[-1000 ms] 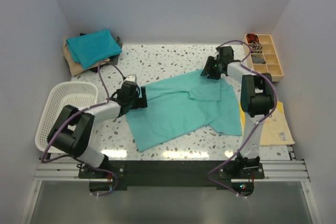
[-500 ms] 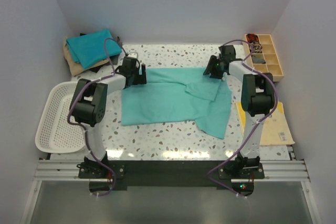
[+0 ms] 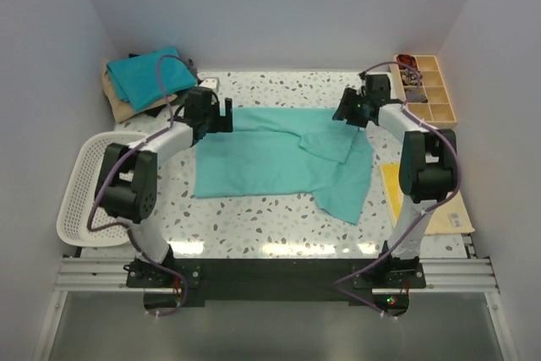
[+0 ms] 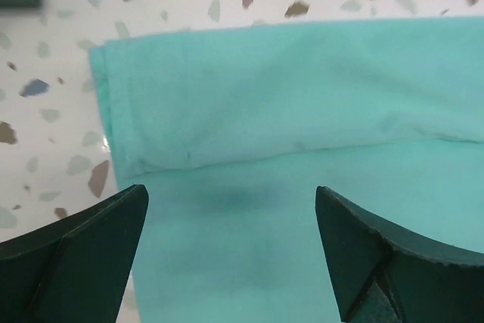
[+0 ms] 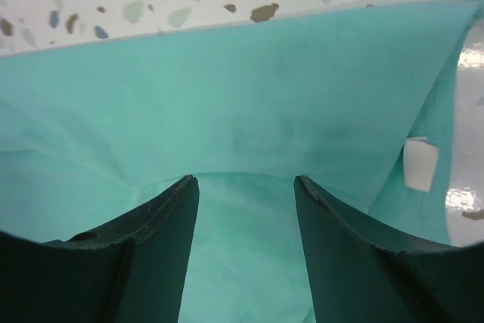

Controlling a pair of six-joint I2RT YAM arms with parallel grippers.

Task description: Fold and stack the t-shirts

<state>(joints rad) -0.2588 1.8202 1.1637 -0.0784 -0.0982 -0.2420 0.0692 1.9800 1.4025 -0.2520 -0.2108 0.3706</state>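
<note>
The sea-green flap's corner (image 3: 320, 204) juts past the t-shirt's near edge, back and left in the top view, so my right gripper draws back and down there next.
A light sea-green t-shirt (image 3: 270, 154) lies spread across the middle of the table, its right part folded over and hanging toward the near side. My left gripper (image 3: 225, 116) is over its far left corner, jaws wide open above the hem (image 4: 227, 111) with nothing between them (image 4: 231, 189). At the far right corner my right gripper (image 3: 343, 112) stands open just above the cloth (image 5: 249, 96), which lies flat between the fingertips (image 5: 246, 179). A deeper teal-blue t-shirt (image 3: 150, 76) tops a folded stack of tan and dark shirts at the back left.
A white mesh basket (image 3: 84, 200) sits at the left edge. At the back right stands a tan compartment tray (image 3: 439, 112). Flat yellow and tan sheets (image 3: 444, 209) lie along the right side. A white tag (image 5: 418, 163) shows on the shirt.
The left arm swung the shirt's left corner from mid-table to the far side and let it go, so the shirt now lies straight. The right gripper's jaws have widened slightly.
</note>
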